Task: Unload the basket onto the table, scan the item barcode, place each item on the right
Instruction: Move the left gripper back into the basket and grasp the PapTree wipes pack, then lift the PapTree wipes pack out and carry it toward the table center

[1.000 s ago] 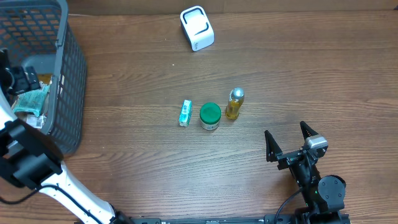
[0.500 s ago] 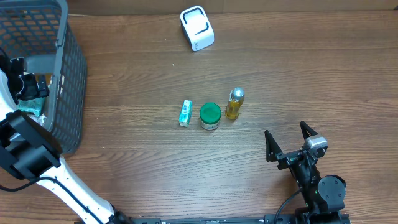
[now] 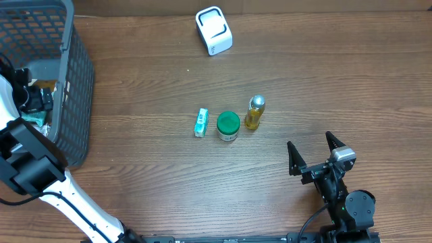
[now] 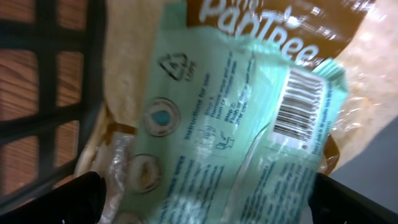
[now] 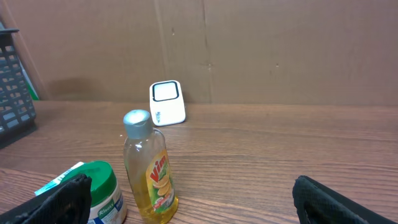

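Note:
Next, my left gripper comes down to the mint-green packet just below its open fingers, then closes across the packet's sides.
In the left wrist view a mint-green packet fills the frame, its barcode facing up at the right, lying on a brown bag. My left gripper hangs close over the packet, open, one finger on either side. From overhead the left gripper is down inside the grey basket. The white scanner stands at the table's back. My right gripper rests open at the front right, nothing between its fingers.
A small teal box, a green-lidded jar and a yellow Vim bottle stand in a row mid-table. The basket's mesh wall is close on the left gripper's right side.
My left gripper has shifted a little inside the basket and now covers the mint packet seen from overhead. The right arm has not moved.

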{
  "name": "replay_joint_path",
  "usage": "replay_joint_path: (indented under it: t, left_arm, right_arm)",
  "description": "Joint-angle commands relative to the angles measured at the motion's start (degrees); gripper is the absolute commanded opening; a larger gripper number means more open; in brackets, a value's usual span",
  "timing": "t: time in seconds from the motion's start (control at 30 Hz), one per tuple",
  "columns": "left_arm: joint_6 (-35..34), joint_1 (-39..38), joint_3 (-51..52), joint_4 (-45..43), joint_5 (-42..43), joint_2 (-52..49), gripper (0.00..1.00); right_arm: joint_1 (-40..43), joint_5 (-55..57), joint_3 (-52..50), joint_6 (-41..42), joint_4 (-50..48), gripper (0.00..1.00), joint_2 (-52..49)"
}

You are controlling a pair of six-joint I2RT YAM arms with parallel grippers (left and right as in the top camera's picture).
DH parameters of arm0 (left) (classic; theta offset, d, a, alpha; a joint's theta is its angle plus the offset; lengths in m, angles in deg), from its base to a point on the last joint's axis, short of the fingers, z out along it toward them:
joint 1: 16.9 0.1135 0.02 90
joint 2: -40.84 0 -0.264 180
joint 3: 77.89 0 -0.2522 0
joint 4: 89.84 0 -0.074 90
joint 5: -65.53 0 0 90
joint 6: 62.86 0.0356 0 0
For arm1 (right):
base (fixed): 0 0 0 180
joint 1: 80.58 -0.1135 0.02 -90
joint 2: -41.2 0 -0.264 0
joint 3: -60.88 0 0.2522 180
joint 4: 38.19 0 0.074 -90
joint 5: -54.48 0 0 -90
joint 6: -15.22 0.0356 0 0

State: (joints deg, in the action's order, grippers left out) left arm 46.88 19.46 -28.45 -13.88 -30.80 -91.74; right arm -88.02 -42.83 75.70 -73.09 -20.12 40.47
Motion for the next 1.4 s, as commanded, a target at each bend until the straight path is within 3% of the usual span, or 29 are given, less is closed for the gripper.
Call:
replay_joint_path:
  t: [0.0,0.17,0.33,0.4,0.5,0.7,0.87,1.0,1.13,1.37]
  left_arm:
    - [1.05,-0.37,3.30,-1.53,-1.84,-1.18,1.00]
    - [1.07,-0.42,6.88,-3.89,-3.23,-1.18,0.99]
    - [-0.57,-0.39,8.07,-3.96,-3.21,-1.18,0.78]
    - [-0.68,-0.39,8.55,-3.96,-3.08,-1.18,0.74]
    - [-0.72,-0.39,9.05,-4.00,-3.08,-1.18,0.88]
    - [-3.69,-0.42,9.60,-3.76,-3.02,-1.18,0.87]
    - [-3.82,-0.42,11.98,-4.22,-2.34,-1.18,0.71]
    - [-4.11,-0.46,12.52,-4.39,4.04,-1.16,0.57]
    - [-4.15,-0.90,11.39,-3.63,5.11,-0.81,0.28]
    - [-7.30,-2.86,5.55,-0.48,5.79,2.49,0.15]
  right_arm:
    - [0.13,-0.28,-0.61,-0.07,-0.26,1.00,0.57]
    - [0.13,-0.28,-0.61,-0.07,-0.26,1.00,0.57]
    - [0.13,-0.28,-0.61,-0.07,-0.26,1.00,0.57]
    - [0.13,-0.28,-0.61,-0.07,-0.28,1.00,0.57]
    - [0.13,-0.28,-0.61,-0.07,-0.26,1.00,0.57]
    - [0.11,-0.28,-0.61,-0.07,-0.28,1.00,0.57]
    - [0.13,-0.28,-0.61,-0.07,-0.26,1.00,0.57]
    - [0.13,-0.28,-0.61,-0.07,-0.28,1.00,0.57]
    - [0.13,-0.28,-0.61,-0.07,-0.26,1.00,0.57]
    - [0.13,-0.28,-0.61,-0.07,-0.26,1.00,0.57]
